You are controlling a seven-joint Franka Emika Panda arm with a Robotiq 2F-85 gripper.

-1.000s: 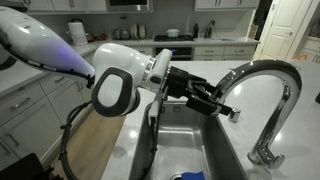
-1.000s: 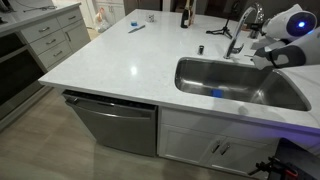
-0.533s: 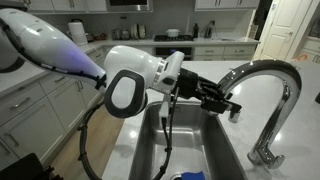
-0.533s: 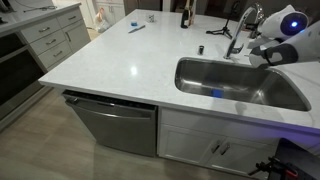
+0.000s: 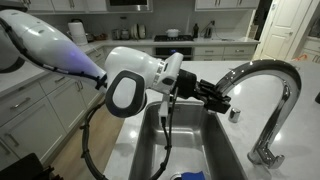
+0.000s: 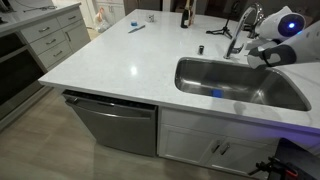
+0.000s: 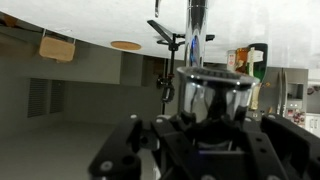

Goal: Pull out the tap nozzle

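Note:
I should next pull my gripper down, away from the arched end of the faucet, and let go of the tap nozzle over the steel sink (image 5: 187,138), because the basin is below my gripper.
In an exterior view the arched chrome faucet (image 5: 270,72) curves over the sink, and its tap nozzle (image 5: 223,88) points down at the left end. My black gripper (image 5: 217,98) reaches in from the left and is shut on that end. The wrist view shows the tap nozzle (image 7: 213,95) as a short chrome cylinder held between the dark fingers (image 7: 140,140) of my gripper (image 7: 213,125), with the faucet neck (image 7: 196,20) rising behind it. The hose is hidden. In an exterior view my gripper (image 6: 254,42) sits by the faucet (image 6: 240,28) at the far right.
The steel sink (image 6: 235,82) lies under the gripper, set in a white counter (image 6: 130,60). A small chrome piece (image 5: 236,113) stands on the counter beyond the fingers. A bottle (image 6: 184,14) and small items stand at the counter's far edge. Cabinets (image 6: 50,40) flank the room.
The jaws have gone from open to shut around the tap nozzle. The arm shifted slightly toward the faucet over the last second.

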